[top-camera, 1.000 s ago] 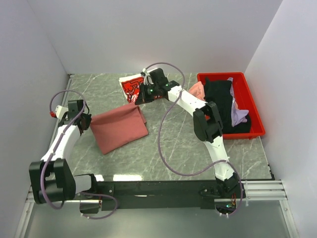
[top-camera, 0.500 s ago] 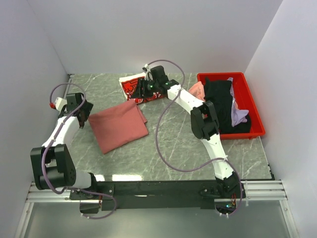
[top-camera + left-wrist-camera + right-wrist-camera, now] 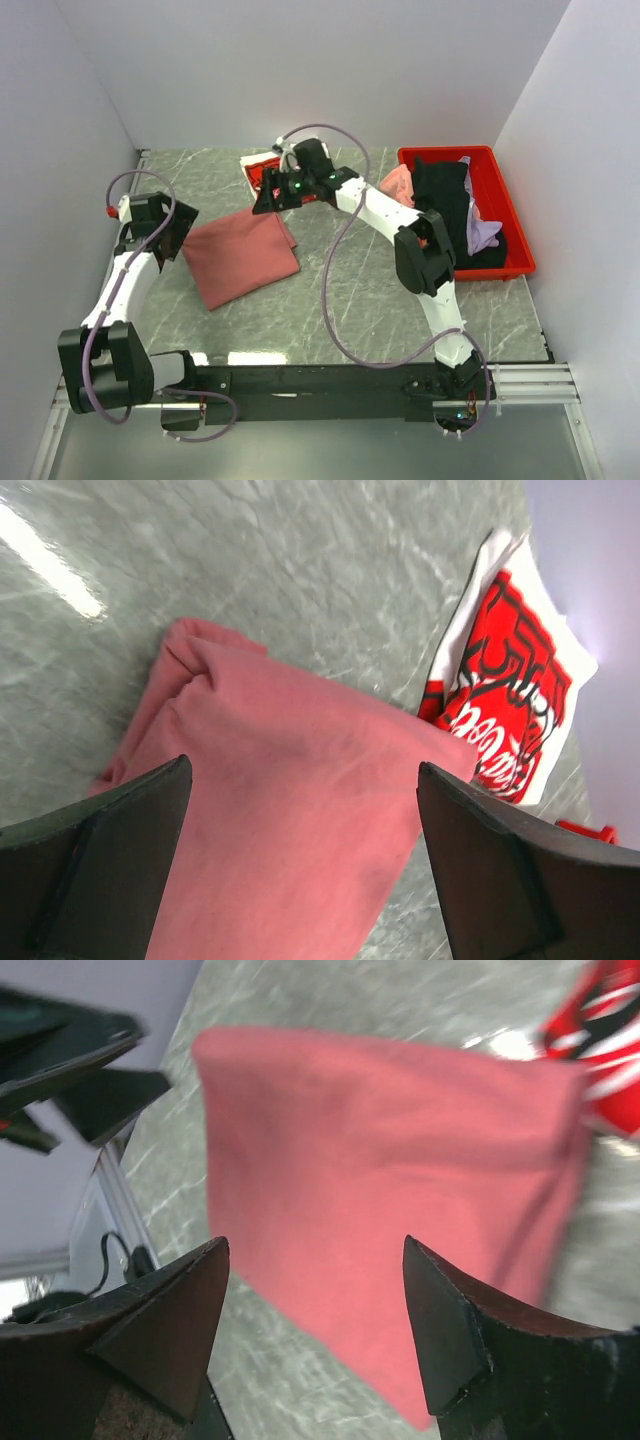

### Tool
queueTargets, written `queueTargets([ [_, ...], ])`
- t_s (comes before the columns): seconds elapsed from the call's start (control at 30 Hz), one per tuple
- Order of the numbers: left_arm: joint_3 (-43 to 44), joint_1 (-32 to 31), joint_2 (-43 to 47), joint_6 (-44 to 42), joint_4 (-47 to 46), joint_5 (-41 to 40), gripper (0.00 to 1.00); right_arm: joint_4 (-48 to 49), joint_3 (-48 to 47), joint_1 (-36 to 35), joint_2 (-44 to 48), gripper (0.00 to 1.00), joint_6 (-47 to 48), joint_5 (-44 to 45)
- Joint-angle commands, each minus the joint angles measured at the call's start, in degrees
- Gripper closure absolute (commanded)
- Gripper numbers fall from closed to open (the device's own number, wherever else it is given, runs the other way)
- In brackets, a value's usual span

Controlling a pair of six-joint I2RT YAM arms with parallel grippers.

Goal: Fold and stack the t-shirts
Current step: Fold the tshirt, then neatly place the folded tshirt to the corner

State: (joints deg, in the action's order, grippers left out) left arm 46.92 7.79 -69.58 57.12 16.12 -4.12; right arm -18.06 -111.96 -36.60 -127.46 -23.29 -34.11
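The left gripper lowers backward next until its open fingers straddle the rose t-shirt's rumpled side edge, since that raised fold lies below and back from it.
A folded dusty-rose t-shirt lies flat on the marble table. My left gripper hangs open at its left edge, nothing between the fingers. In the left wrist view the left gripper stands wide over the rose t-shirt. My right gripper is open above the shirt's far corner, partly covering a red-and-white t-shirt. In the right wrist view the right gripper is empty over the rose t-shirt, with the red-and-white t-shirt at the right.
A red bin at the back right holds a black tee, a lavender one and a pink one hanging over its left wall. White walls close in the table on three sides.
Both grippers have gone from shut to open. The left one has lifted slightly off the rose shirt's left edge; the right one has shifted left and toward the shirt.
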Motion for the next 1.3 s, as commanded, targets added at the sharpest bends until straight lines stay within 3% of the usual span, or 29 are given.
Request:
queueTargets([
  [0.0, 0.0, -0.4, -2.7, -2.2, -3.0, 4.3, 0.01, 1.6, -1.2, -1.5, -0.7, 0.23, -0.3, -0.3],
  [0.37, 7.5, -0.4, -21.5, -2.4, -6.5, 1.4, 0.01, 9.8, -14.1, -1.2, -16.3, 0.21, -5.4, 4.1],
  [0.63, 5.9, -0.4, -25.0, -2.6, -7.2, 1.6, 0.01, 9.3, -18.1, -0.1, -22.9, 0.18, -11.3, 7.5],
  [0.8, 8.3, -0.4, -23.7, -3.9, -5.9, 2.0, 0.01, 6.7, -18.8, -0.1, -21.2, 0.18, -9.0, 5.7],
  [0.97, 8.0, -0.4, -16.1, -4.9, -3.2, 1.3, 0.01, 3.7, -16.5, -0.2, -12.1, 0.17, -3.2, 5.3],
  [1.0, 4.6, -0.4, -11.3, -4.6, -2.2, -0.7, 0.01, 3.8, -10.9, -0.2, -5.4, 0.15, -1.3, 5.8],
  [1.27, -5.4, 0.8, -2.3, -3.1, -0.6, -5.0, 0.01, 3.2, 3.3, 0.7, 1.7, 0.13, 2.0, 10.1],
])
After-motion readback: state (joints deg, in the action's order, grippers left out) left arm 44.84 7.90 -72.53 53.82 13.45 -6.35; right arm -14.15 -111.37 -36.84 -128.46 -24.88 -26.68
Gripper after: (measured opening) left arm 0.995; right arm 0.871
